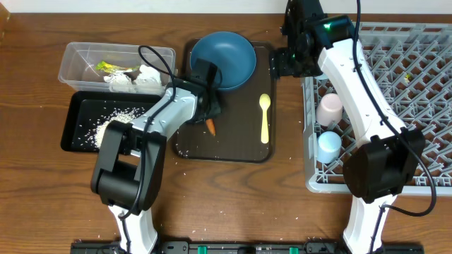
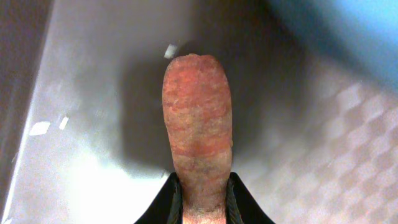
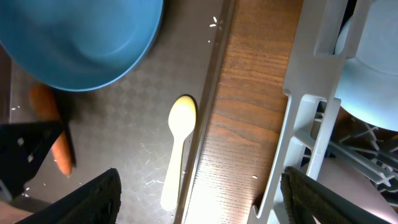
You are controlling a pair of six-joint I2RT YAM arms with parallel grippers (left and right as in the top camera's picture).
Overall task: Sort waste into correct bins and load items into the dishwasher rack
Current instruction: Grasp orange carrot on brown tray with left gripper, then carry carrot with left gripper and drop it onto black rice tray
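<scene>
My right gripper will next move across and go down onto the dark blue plate's rim facing the rack.
My left gripper (image 1: 210, 118) is shut on the small orange carrot (image 2: 198, 124), low over the dark brown serving tray (image 1: 233, 149); the carrot (image 1: 210, 128) also shows in the right wrist view (image 3: 53, 134). The dark blue plate (image 1: 223, 60) lies at the tray's far end, the yellow spoon (image 1: 265, 117) on its right side. My right gripper (image 1: 286, 65) is open and empty (image 3: 199, 205) over the table strip between spoon (image 3: 177, 149) and grey rack (image 1: 395, 85). The pink cup (image 1: 330, 108) and light blue cup (image 1: 329, 147) stand in the rack. The plate is clearly seen.
The clear tub (image 1: 78, 56) at the far left holds white napkins (image 1: 138, 77) and the yellow-green wrapper (image 1: 107, 68). The black tray (image 1: 78, 116) in front of it holds rice (image 1: 106, 127). Loose grains lie on the table. A pale blue rounded item (image 3: 373, 68) sits at the rack's edge.
</scene>
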